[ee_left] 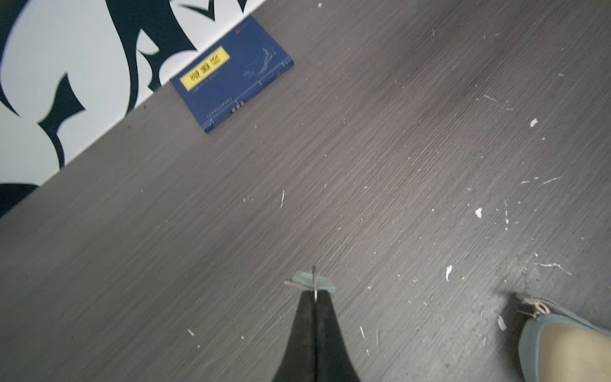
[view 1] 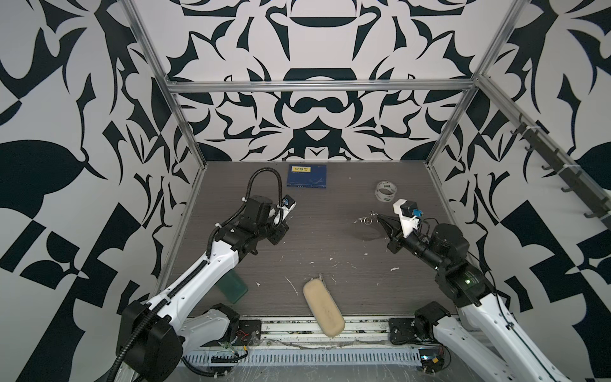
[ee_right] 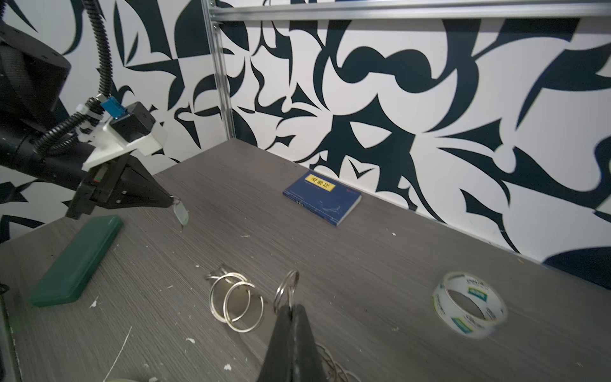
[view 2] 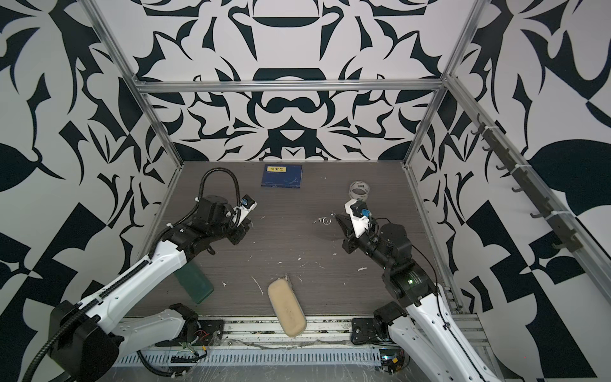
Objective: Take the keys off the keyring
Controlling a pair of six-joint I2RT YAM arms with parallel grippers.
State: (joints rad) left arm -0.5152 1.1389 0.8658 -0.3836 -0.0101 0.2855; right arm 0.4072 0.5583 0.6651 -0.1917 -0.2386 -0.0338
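Observation:
Next, the left gripper lowers to the open tabletop below it and releases the key there, since the key already hangs apart from the keyring.
My left gripper is shut on a key with a pale greenish-white head, held above the table. In the right wrist view the same key hangs from the left gripper, apart from the keyring. My right gripper is shut on one wire ring of the keyring. Two larger silvery rings hang beside it, and chain links trail behind the fingers. In both top views the keyring sits at the tip of the right gripper, right of centre.
A blue book lies by the back wall. A clear printed tape roll stands at the back right. A tan pouch overhangs the front edge. A green case lies under the left arm. White flecks dot the table.

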